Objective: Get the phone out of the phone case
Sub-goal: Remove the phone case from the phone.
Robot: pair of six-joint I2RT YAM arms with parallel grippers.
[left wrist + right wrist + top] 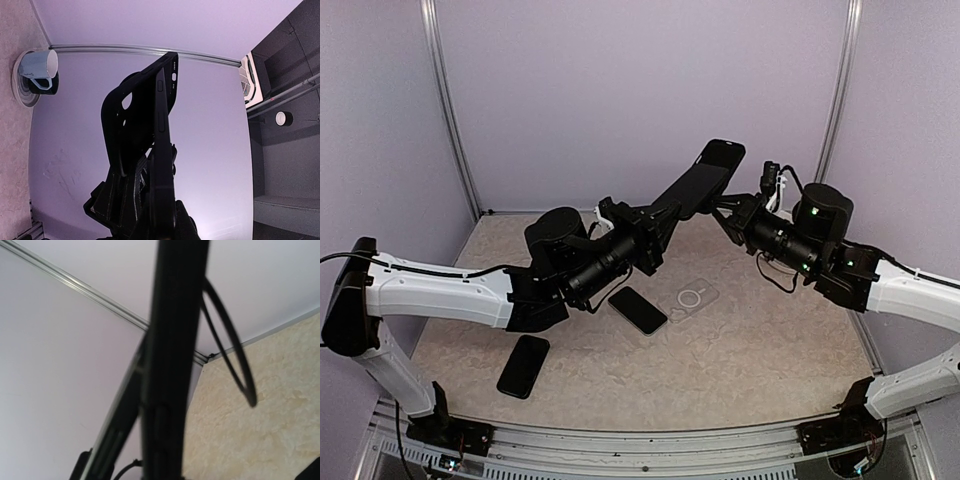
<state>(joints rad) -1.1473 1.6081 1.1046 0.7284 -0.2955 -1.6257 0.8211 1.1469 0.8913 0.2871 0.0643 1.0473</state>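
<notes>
The tabletop on the near side of the clear case (727,339) is bare, so my right gripper needs to move back and down next and let go of the phone case there.
A black phone (705,175) in its black phone case is held up in the air over the back of the table, between both arms. My left gripper (660,222) is shut on its lower end. In the left wrist view the phone (162,150) stands edge-on between my fingers, and the phone case (117,125) bows away from it on the left. My right gripper (728,212) is shut on it from the right. In the right wrist view the thick dark case (172,340) fills the middle, and the thinner phone (117,420) slants off to its left.
On the table (770,350) lie a black phone (638,310), a clear case (688,298) next to it, and another black phone (523,365) nearer the left arm. Lilac walls close in the back and both sides.
</notes>
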